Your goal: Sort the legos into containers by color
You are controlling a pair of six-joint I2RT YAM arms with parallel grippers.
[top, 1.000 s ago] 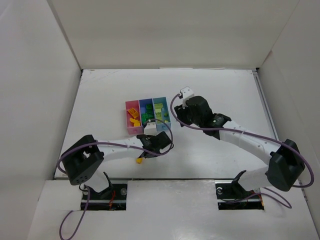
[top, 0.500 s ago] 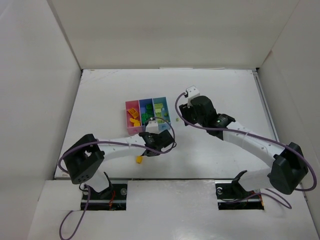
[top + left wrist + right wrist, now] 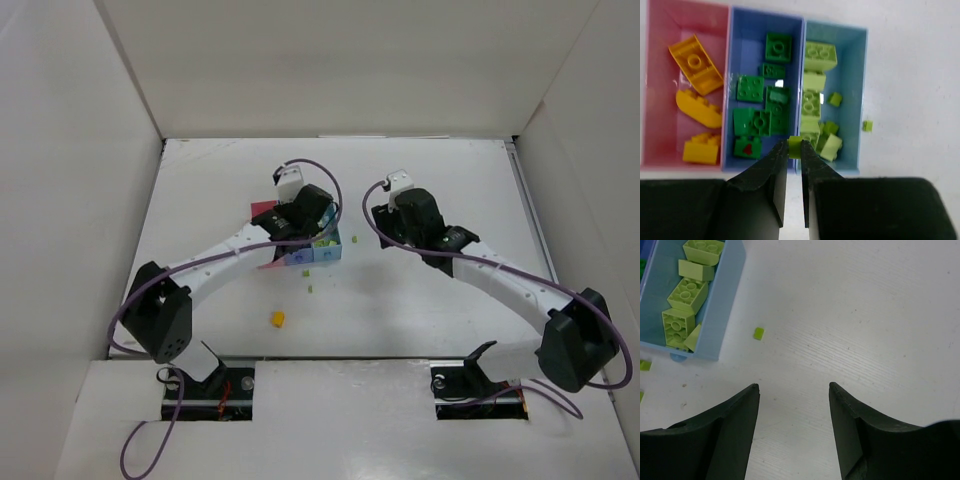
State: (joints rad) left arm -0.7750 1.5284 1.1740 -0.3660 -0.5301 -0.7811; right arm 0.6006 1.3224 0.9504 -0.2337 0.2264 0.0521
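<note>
My left gripper is holding a tiny lego that matches the color of the lime legos in the light blue bin (image 3: 328, 240) (image 3: 821, 109), so it should lower and move outward over them next.
Three joined bins show in the left wrist view: pink (image 3: 660, 75) with orange-yellow legos (image 3: 695, 67), periwinkle (image 3: 747, 45) with dark green legos (image 3: 751, 88), light blue (image 3: 852, 75) with lime legos (image 3: 820, 54). My left gripper (image 3: 795, 149) is shut on a tiny lime lego (image 3: 795, 144), held above the near wall between the periwinkle and light blue bins. In the top view it (image 3: 303, 250) covers most of the bins. My right gripper (image 3: 794, 386) is open and empty over bare table right of the light blue bin (image 3: 715, 315); the top view shows it too (image 3: 378, 232).
An orange lego (image 3: 277, 319) lies loose on the table in front of the bins. Tiny lime bits lie near the bins' front (image 3: 312, 289) and right of the light blue bin (image 3: 758, 333), (image 3: 867, 125). White walls enclose the table on three sides.
My left arm has swung from the table in front of the bins up over them, with the lime lego pinched. My right gripper has drawn back a little to the right.
</note>
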